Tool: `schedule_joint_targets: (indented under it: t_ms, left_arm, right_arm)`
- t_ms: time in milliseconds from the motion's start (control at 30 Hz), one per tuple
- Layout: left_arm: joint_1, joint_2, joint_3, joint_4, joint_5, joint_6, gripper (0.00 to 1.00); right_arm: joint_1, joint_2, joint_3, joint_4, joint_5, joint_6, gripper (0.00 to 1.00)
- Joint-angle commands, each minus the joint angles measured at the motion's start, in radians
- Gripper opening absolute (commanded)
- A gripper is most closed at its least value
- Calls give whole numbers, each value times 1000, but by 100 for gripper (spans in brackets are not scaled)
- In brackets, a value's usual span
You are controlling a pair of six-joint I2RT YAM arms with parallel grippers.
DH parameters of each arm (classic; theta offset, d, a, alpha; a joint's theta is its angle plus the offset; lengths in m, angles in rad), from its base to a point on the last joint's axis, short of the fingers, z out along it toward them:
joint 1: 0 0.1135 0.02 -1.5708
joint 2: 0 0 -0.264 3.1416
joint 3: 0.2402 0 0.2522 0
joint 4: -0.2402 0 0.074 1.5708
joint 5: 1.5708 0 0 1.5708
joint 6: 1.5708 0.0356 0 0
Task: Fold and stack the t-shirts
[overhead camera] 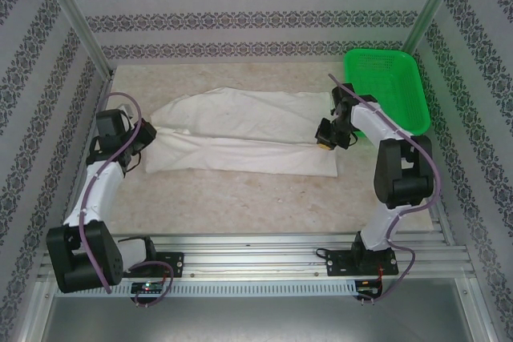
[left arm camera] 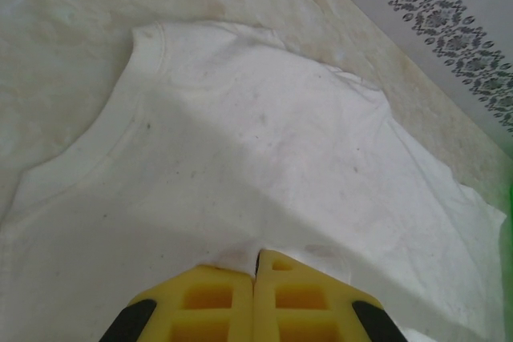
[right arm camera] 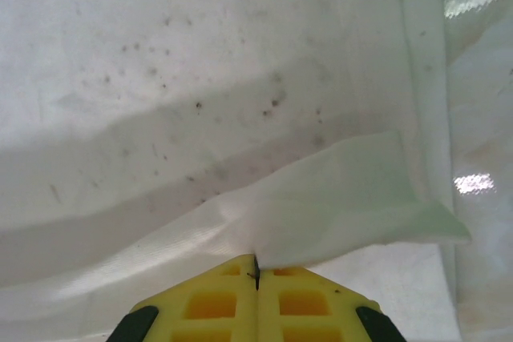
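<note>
Next, my left gripper will carry the t-shirt's held edge outward onto the t-shirt's far shoulder (overhead camera: 178,107) (left arm camera: 268,78) and release it, because the layer there still lies uncovered.
A white t-shirt (overhead camera: 240,130) lies across the middle of the table, folded lengthwise into a long band. My left gripper (overhead camera: 144,140) is at its left end, shut on the cloth. In the left wrist view its yellow fingers (left arm camera: 216,298) pinch a fold of the t-shirt (left arm camera: 240,158) just below the collar. My right gripper (overhead camera: 327,140) is at the right end, shut on the cloth too. The right wrist view shows a raised flap of the t-shirt (right arm camera: 345,198) running from the closed tips (right arm camera: 256,266), with faint dark specks on the layer beneath.
A green plastic mesh basket (overhead camera: 389,90) stands at the back right, close behind the right arm. Patterned walls enclose the table on three sides. Bare beige tabletop (overhead camera: 240,198) lies between the shirt and the arm bases.
</note>
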Motion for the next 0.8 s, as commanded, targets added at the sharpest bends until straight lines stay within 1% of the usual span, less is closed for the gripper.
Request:
schedule_joint_targets:
  t_ms: [0, 167, 400, 567, 767]
  left_arm:
    - [-10, 59, 71, 41, 11, 70, 0]
    - [-42, 188, 185, -7, 25, 139, 0]
    - [-90, 321, 299, -89, 30, 246, 0]
    - [-93, 396, 364, -146, 6, 318, 0]
    - [-94, 459, 444, -182, 6, 368, 0]
  right_arm:
    - [-8, 26, 38, -36, 60, -36, 0]
    - [-7, 53, 54, -50, 85, -54, 0]
    - [-5, 72, 54, -59, 98, -61, 0]
    - [0, 78, 57, -63, 117, -70, 0]
    - [1, 97, 75, -72, 134, -79, 0]
